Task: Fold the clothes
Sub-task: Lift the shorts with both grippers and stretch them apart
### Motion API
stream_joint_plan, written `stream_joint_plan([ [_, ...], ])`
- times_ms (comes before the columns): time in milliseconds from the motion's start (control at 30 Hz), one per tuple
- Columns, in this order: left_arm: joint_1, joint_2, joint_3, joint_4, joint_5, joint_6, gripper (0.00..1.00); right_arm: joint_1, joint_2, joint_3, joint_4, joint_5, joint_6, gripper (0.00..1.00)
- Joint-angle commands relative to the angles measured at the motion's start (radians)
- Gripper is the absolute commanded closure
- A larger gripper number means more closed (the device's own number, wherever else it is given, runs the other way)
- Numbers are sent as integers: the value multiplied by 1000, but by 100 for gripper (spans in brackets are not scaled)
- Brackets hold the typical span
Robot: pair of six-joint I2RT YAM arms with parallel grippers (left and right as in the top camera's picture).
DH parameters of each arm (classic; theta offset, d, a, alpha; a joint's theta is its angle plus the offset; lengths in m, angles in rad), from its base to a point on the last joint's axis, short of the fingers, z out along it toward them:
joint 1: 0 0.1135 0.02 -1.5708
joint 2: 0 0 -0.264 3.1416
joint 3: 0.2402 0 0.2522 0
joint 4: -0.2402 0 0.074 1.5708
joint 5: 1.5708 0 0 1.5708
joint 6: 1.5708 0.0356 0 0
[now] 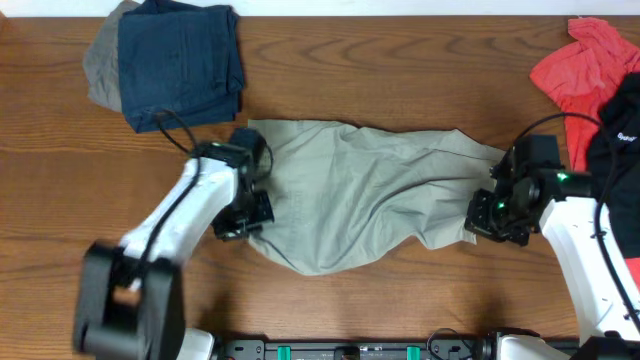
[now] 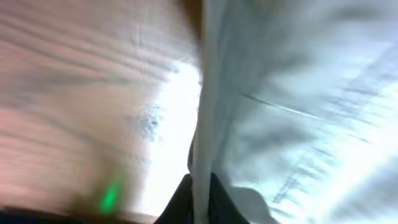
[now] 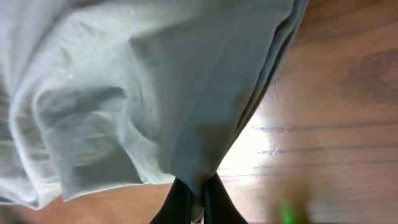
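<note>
The wood by the red shirt is outward of the robot's right gripper, so the right gripper needs to carry the cloth up and outward next and let it go over that wood.
The clothes, a pair of pale khaki-grey shorts (image 1: 365, 195), lie spread and wrinkled across the middle of the wooden table. My left gripper (image 1: 250, 212) is at their left edge, shut on a fold of the cloth; in the left wrist view the fabric (image 2: 292, 93) runs up from between the dark fingers (image 2: 181, 202). My right gripper (image 1: 487, 215) is at their right edge, shut on the cloth there. In the right wrist view the shorts (image 3: 155, 87) hang bunched from between the fingertips (image 3: 179, 202), lifted a little off the wood.
A dark navy folded garment (image 1: 180, 58) lies on a grey one at the back left. A red shirt (image 1: 585, 70) and a black item (image 1: 620, 130) sit at the back right. A black bar runs along the front edge.
</note>
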Motion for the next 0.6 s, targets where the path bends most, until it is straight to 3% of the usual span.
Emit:
stream_joint_plan([
  [0, 0, -165, 109, -58, -26, -5, 94, -16, -11, 103, -31, -2, -12, 99],
  [300, 0, -458, 272, -193, -32, -5, 94, -16, -71, 376, -189, 106, -11, 99],
  [567, 0, -525, 510, -359, -32, 2, 94, -16, -151, 586, -292, 153, -12, 99],
])
